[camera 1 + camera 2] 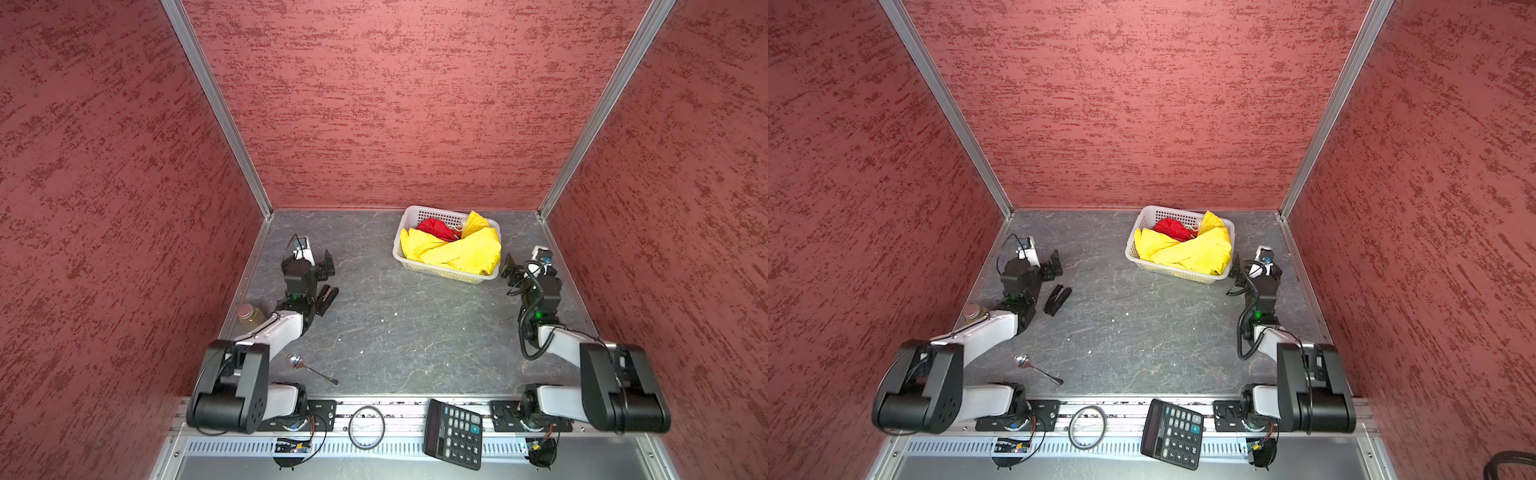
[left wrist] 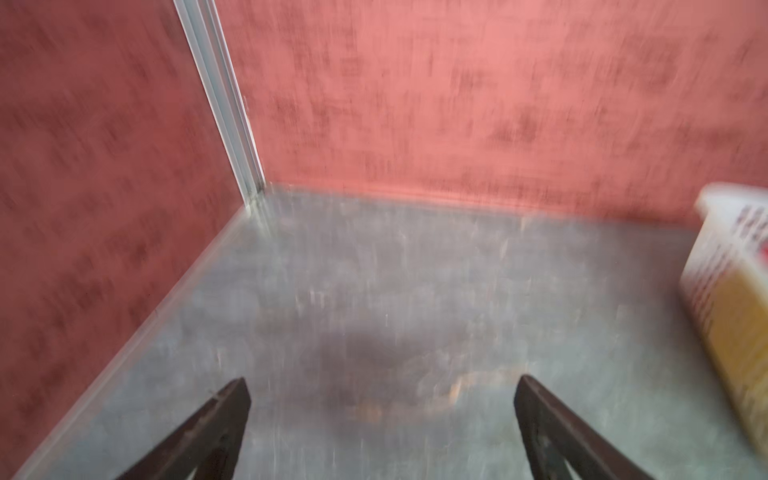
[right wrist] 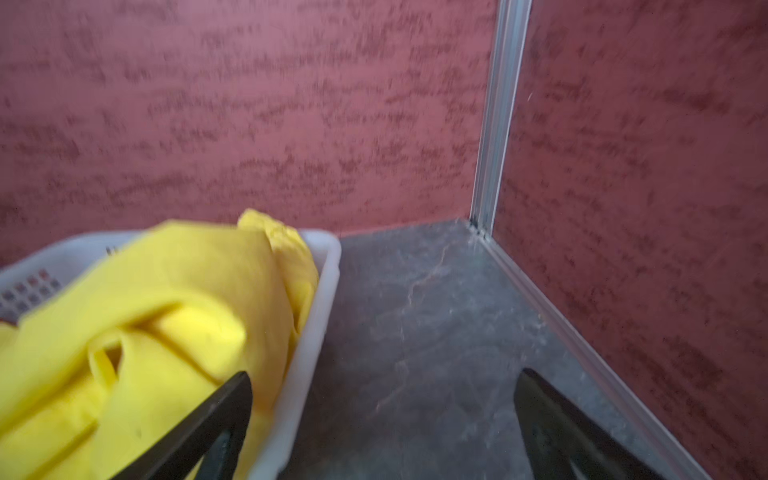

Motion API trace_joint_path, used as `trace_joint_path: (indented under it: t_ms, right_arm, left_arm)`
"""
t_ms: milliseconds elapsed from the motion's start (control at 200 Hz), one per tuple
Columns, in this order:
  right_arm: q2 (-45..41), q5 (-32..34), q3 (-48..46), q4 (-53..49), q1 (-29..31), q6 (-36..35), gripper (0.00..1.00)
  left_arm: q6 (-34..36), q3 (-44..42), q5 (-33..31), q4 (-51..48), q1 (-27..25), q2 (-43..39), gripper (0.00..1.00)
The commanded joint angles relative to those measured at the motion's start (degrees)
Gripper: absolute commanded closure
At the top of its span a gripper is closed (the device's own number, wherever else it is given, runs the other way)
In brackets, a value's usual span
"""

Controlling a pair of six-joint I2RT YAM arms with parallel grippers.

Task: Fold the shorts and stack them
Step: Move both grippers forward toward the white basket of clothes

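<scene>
I need to move my right gripper outward and over the side of the basket, tilt it down and close it on the yellow shorts' raised fold [image 1: 483, 243] [image 3: 237, 276], because it bulges above the basket's rim.
The yellow shorts [image 1: 453, 251] [image 1: 1187, 249] lie crumpled in a white perforated basket [image 1: 440, 272] [image 1: 1177, 275] at the back right. They cover most of the red shorts [image 1: 434, 228] [image 1: 1172, 227], which show only at the far side. My right gripper [image 1: 510, 267] [image 3: 382, 386] stands open just right of the basket's near corner. In the right wrist view one finger overlaps the yellow shorts [image 3: 145, 324] and holds nothing. My left gripper [image 1: 325, 267] [image 2: 382, 386] is open over bare table at the left, far from the basket [image 2: 715, 232].
A black clip-like object [image 1: 326, 299] lies beside the left arm. A jar [image 1: 249, 313] stands by the left wall and a spoon [image 1: 307, 368] lies near the front. A calculator [image 1: 455, 432] and a ring [image 1: 366, 427] rest on the front rail. Red walls enclose three sides.
</scene>
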Motion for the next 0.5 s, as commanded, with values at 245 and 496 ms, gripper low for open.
trace_joint_path:
  t_ms: [245, 496]
  right_arm:
    - [-7.8, 2.2, 26.8, -55.8, 1.9, 11.0, 0.01]
    - [1.8, -5.5, 38.6, -72.0, 5.5, 10.1, 0.11]
  left_arm:
    - [-20.6, 26.9, -8.0, -48.4, -1.4, -3.1, 0.01]
    - [-23.2, 35.5, 9.8, -48.8, -7.7, 9.8, 0.06]
